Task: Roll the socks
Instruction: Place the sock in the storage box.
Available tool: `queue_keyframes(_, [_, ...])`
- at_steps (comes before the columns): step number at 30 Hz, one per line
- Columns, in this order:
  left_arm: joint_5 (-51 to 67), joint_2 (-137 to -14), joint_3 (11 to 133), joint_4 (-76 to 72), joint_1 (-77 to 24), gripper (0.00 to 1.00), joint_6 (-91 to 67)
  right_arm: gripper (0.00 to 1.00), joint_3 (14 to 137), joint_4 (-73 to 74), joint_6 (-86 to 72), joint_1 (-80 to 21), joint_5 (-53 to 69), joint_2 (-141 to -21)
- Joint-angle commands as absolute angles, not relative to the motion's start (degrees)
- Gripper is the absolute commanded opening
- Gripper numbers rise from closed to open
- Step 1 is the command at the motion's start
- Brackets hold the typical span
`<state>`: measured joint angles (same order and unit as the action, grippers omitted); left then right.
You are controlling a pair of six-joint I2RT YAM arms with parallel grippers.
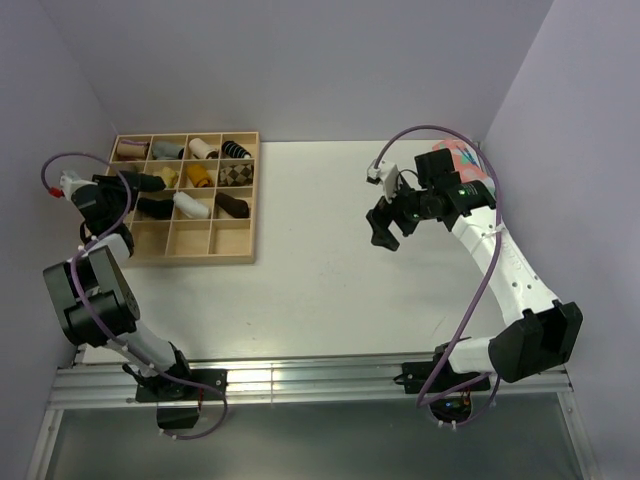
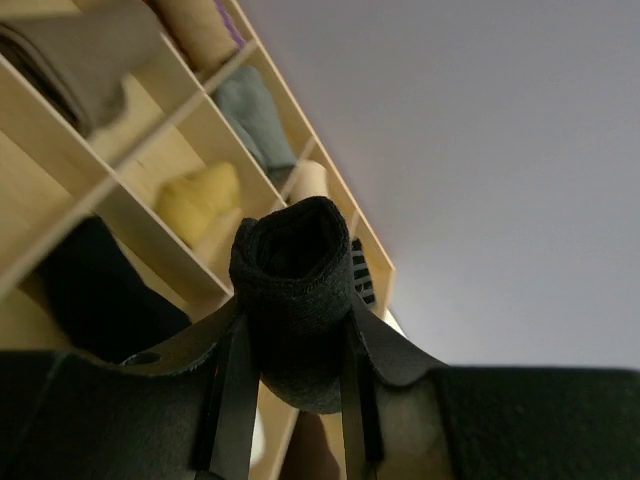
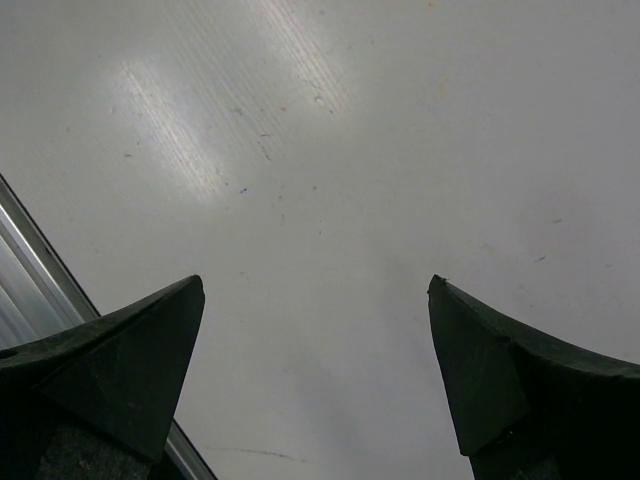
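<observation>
The left gripper should swing to its left in the top view, go down and let go, because the empty section of the tray beside the dark bundle is below it in that direction.
A rolled black sock stands upright between the fingers of my left gripper, which is shut on it. From above, this gripper hangs over the left side of the wooden compartment tray, with the black sock at its tip. My right gripper is open above the bare white table, right of centre. In the right wrist view, only table surface shows between the fingers of my right gripper.
The tray holds several sock bundles: tan, white, yellow, striped and dark. A pink spotted sock lies at the back right behind my right arm. A metal rail runs along the near edge.
</observation>
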<state>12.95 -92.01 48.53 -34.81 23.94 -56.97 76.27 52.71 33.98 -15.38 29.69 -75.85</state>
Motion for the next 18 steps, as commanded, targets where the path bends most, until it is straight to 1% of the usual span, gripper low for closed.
queue_keyframes(1, [14.77,-95.96,54.13,-38.77,27.33,0.0,-51.69,1.0,75.32,50.27,35.51,-14.5,31.55,-74.79])
queue_keyframes(9, [13.19,-103.53,62.03,-34.99,30.94,0.0,-47.73,1.0,74.88,49.48,35.24,-14.33,32.17,-75.94])
queue_keyframes(18, [7.48,-108.81,65.91,-30.24,31.03,0.0,-45.09,1.0,74.27,47.9,34.72,-14.33,33.48,-77.08])
